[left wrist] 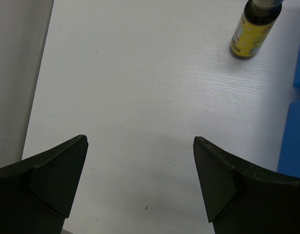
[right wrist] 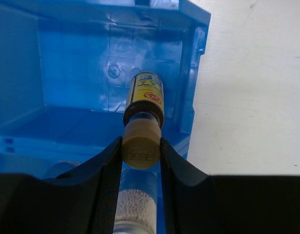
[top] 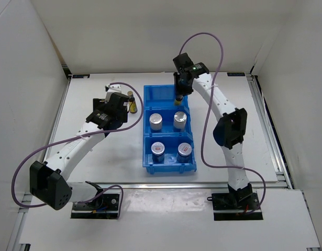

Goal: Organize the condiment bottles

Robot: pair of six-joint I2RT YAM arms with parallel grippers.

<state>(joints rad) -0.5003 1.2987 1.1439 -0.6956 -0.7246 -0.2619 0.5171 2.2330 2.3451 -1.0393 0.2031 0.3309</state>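
The left gripper moves outward, to the right in the top view, and down around the second amber bottle's cap next. That bottle is still outside the bin (top: 155,94).
My right gripper (right wrist: 141,151) is shut on the tan cap of a slim amber yellow-labelled bottle (right wrist: 144,97), holding it upright in the far compartment of the blue bin (top: 155,94); the same bottle (top: 178,99) and right gripper (top: 180,90) show from above. A second amber bottle (top: 132,103) stands on the table left of the bin, also at the upper right of the left wrist view (left wrist: 253,30). My left gripper (left wrist: 140,156) is open over bare table, short of that bottle. Two white cylinders (top: 156,121) (top: 180,120) fill the middle compartment. Two silver-lidded jars (top: 158,150) (top: 184,150) sit in the near one.
The blue bin's side wall (left wrist: 293,141) lies just right of my left gripper. White enclosure walls (top: 30,68) close in the table on the left, back and right.
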